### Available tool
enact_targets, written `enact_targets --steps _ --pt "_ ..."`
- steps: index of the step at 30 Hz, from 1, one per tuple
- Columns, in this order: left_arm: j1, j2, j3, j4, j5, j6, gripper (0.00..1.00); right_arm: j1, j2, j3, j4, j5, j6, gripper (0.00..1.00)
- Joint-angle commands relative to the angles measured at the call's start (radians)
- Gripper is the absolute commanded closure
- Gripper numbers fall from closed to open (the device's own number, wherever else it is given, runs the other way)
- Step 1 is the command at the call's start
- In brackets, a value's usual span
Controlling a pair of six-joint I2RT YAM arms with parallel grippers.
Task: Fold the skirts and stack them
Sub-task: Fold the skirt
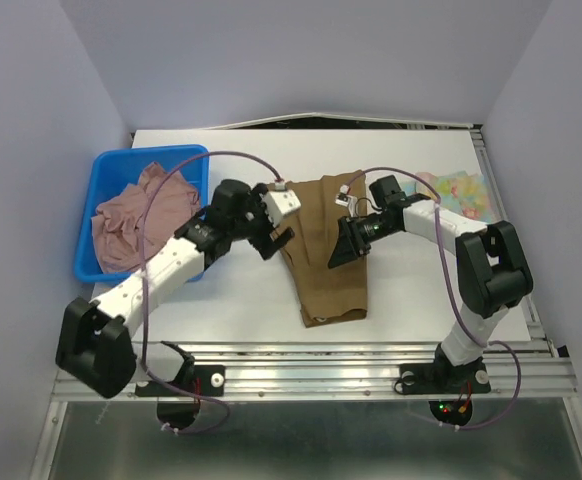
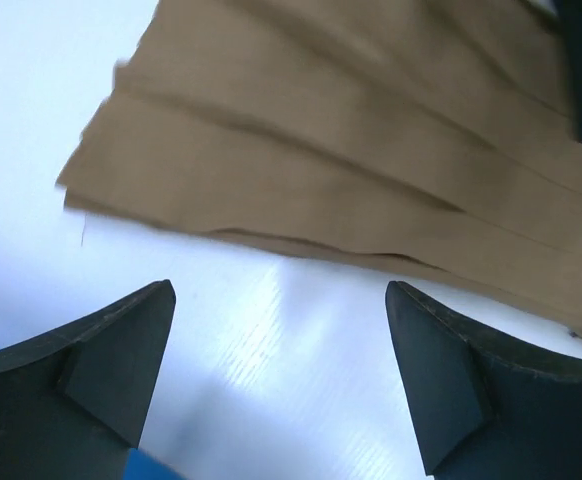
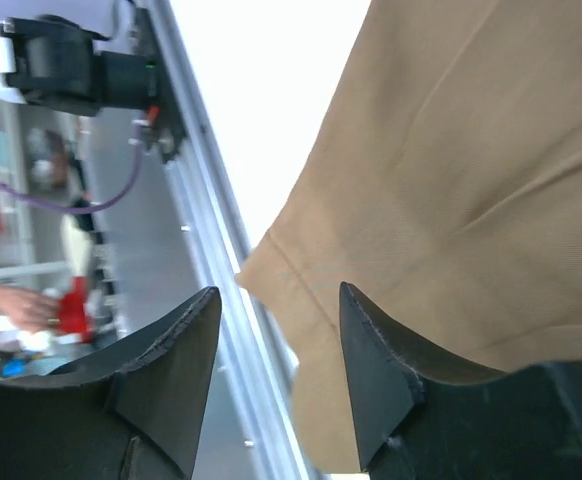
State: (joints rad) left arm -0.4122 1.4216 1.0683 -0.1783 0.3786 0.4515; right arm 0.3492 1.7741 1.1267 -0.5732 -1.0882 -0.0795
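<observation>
The brown skirt's folded near hem (image 1: pixel 326 319) lies free, so my left gripper will next move back along the brown skirt toward the bar and turn onto that hem.
A brown pleated skirt (image 1: pixel 331 280) lies folded into a long strip on the white table (image 1: pixel 241 290), running from mid-table toward the near edge. My left gripper (image 1: pixel 276 238) hovers at its left edge, jaws wide open over bare table, the brown skirt (image 2: pixel 351 150) just ahead of the fingertips (image 2: pixel 161 300). My right gripper (image 1: pixel 344 247) hangs over the strip's right side, open, with nothing pinched; a corner of the brown skirt (image 3: pixel 471 180) shows beyond its fingers (image 3: pixel 371 340). A dusty pink skirt (image 1: pixel 131 225) sits crumpled in the bin. A pastel floral skirt (image 1: pixel 461 190) lies at the back right.
The blue plastic bin (image 1: pixel 83 250) stands at the left of the table, close to the left arm. An aluminium rail (image 1: pixel 321 355) runs along the near edge, also visible as the rail (image 3: pixel 211 260) in the right wrist view. White walls close in the sides and back.
</observation>
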Motion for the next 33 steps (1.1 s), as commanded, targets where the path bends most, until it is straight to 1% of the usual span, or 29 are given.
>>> enact_targets --steps 1,2,3,4,5,6,7,8,9,10,11,13,15,17,22,25,26,27,28,30,31,33 --pt "-0.196 -0.22 -0.235 0.051 -0.162 0.271 0.01 0.01 0.007 0.031 -0.111 0.12 -0.176 0.46" --pt "-0.23 -0.245 -0.27 0.053 -0.178 0.306 0.01 0.01 0.031 0.027 -0.154 0.145 -0.19 0.46" --pt "-0.27 -0.265 -0.336 0.053 -0.219 0.318 0.01 0.01 0.045 0.018 -0.162 0.155 -0.201 0.46" --pt "-0.357 -0.282 -0.367 0.053 -0.246 0.331 0.01 0.01 0.062 0.009 -0.171 0.166 -0.21 0.48" --pt "-0.406 -0.303 -0.395 0.056 -0.274 0.341 0.01 0.01 0.08 -0.011 -0.178 0.174 -0.226 0.49" --pt "-0.504 -0.312 -0.443 0.063 -0.33 0.361 0.01 0.01 0.118 -0.019 -0.194 0.172 -0.238 0.5" --pt "-0.505 -0.312 -0.468 0.063 -0.363 0.366 0.01 0.01 0.137 -0.025 -0.2 0.172 -0.238 0.5" --pt "-0.598 -0.317 -0.491 0.091 -0.391 0.368 0.02 0.01 0.157 -0.022 -0.206 0.169 -0.238 0.5" --pt "-0.641 -0.317 -0.53 0.108 -0.45 0.368 0.02 0.01 0.194 -0.013 -0.211 0.165 -0.238 0.51" --pt "-0.684 -0.316 -0.55 0.129 -0.481 0.363 0.01 0.01 0.206 -0.013 -0.2 0.163 -0.223 0.51" --pt "-0.765 -0.303 -0.565 0.172 -0.509 0.359 0.02 0.01 0.217 -0.016 -0.154 0.174 -0.183 0.5" --pt "-0.86 -0.25 -0.596 0.252 -0.573 0.354 0.02 0.01 0.258 -0.012 -0.123 0.177 -0.163 0.5" --pt "-0.899 -0.202 -0.605 0.298 -0.628 0.349 0.02 0.01 0.294 0.007 -0.12 0.172 -0.155 0.51" --pt "-0.934 -0.136 -0.608 0.371 -0.653 0.346 0.02 0.01 0.323 0.012 -0.113 0.166 -0.148 0.51" --pt "-0.97 0.003 -0.585 0.5 -0.711 0.323 0.02 0.01 0.329 0.007 -0.096 0.179 -0.141 0.51" --pt "-0.975 0.065 -0.548 0.534 -0.753 0.308 0.02 0.01 0.331 0.005 -0.094 0.172 -0.14 0.51" --pt "-0.973 0.116 -0.524 0.586 -0.773 0.308 0.11 0.01 0.331 0.005 -0.094 0.169 -0.143 0.51" --pt "-0.973 0.117 -0.519 0.586 -0.774 0.306 0.11 0.01 0.331 0.005 -0.094 0.169 -0.143 0.51" --pt "-0.975 0.122 -0.513 0.589 -0.776 0.306 0.19 0.01 0.329 0.005 -0.094 0.168 -0.143 0.51" --pt "-0.975 0.128 -0.501 0.589 -0.777 0.306 0.27 0.01 0.324 -0.001 -0.096 0.165 -0.146 0.51" --pt "-0.973 0.128 -0.499 0.586 -0.779 0.308 0.36 0.01 0.324 -0.005 -0.094 0.163 -0.147 0.51" --pt "-0.973 0.125 -0.499 0.583 -0.787 0.312 0.45 0.019 0.32 -0.015 -0.094 0.163 -0.151 0.51"
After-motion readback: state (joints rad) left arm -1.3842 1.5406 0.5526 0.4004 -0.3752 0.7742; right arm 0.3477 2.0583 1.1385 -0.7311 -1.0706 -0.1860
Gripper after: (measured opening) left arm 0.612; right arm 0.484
